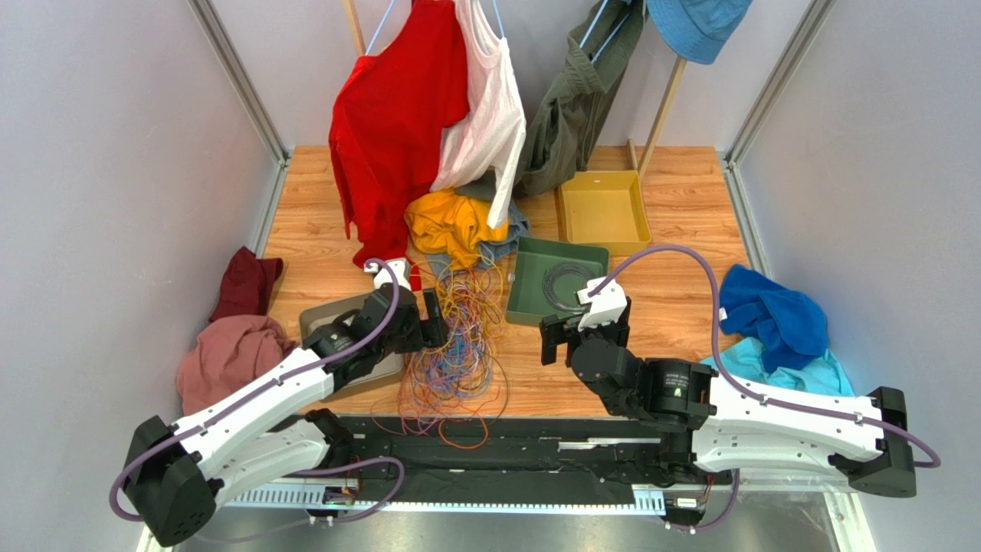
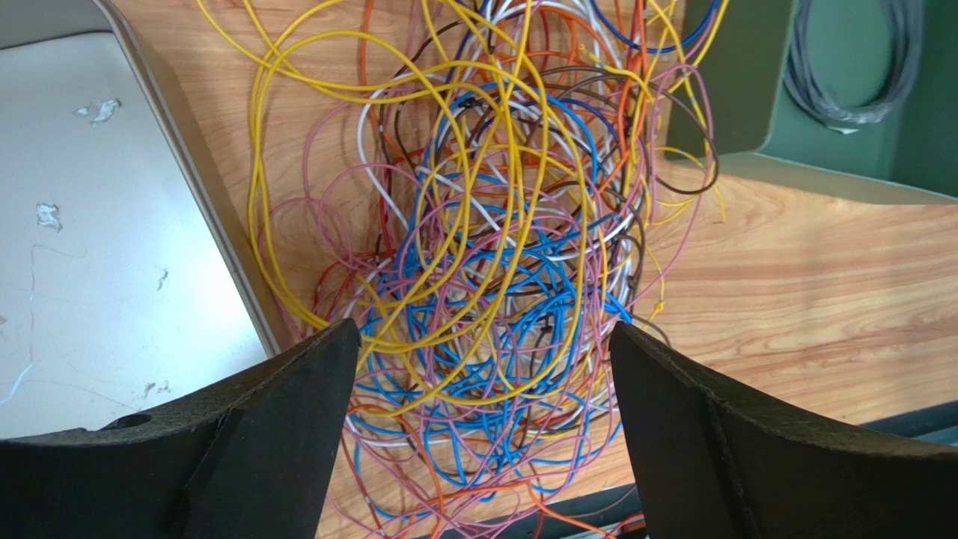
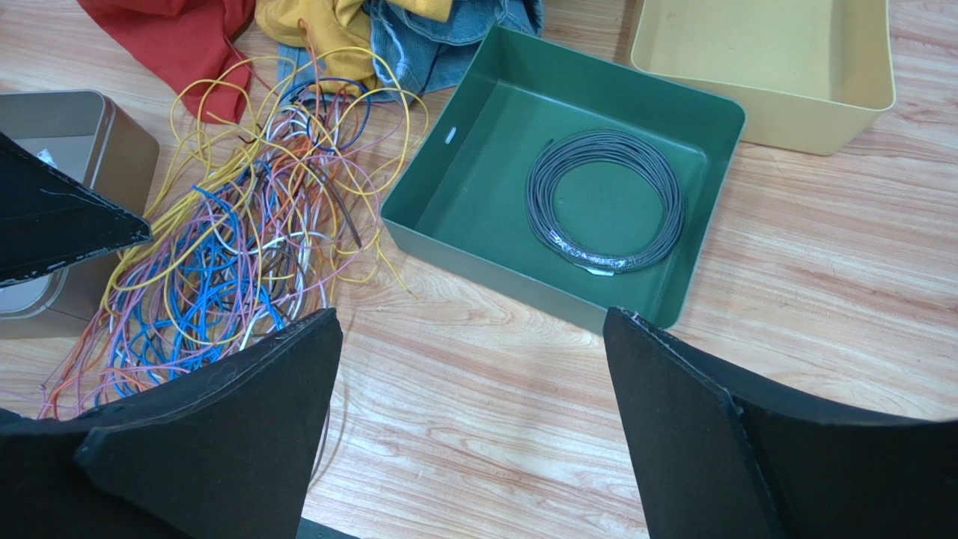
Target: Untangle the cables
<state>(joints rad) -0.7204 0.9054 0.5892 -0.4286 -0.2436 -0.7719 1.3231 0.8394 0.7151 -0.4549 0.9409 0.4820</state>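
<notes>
My left gripper is above the upper yellow wires, which lie in loops on top of the tangle. Next it needs to go down onto the heap of cables and close its fingers around them.
The cables point(image 1: 461, 345) lie as one tangled heap of thin yellow, blue, pink, orange and white wires on the wooden table, between the two arms. My left gripper point(image 1: 432, 320) hangs just above the heap's left side, open, and cables are between its fingers. In the left wrist view the cables point(image 2: 495, 258) fill the gap of the left gripper point(image 2: 484, 337). My right gripper point(image 1: 559, 339) is open over bare wood to the right of the heap. In the right wrist view the right gripper point(image 3: 472, 318) holds nothing and the cables point(image 3: 225, 258) lie to its left.
A green tray point(image 1: 524, 305) holding a dark grey coil point(image 3: 607, 202) stands right of the heap, with a yellow tray point(image 1: 605, 207) behind it. A grey tray point(image 2: 113, 225) lies under the left arm. Clothes hang at the back, with a yellow garment point(image 1: 449, 224) touching the heap. More cloths lie at both sides.
</notes>
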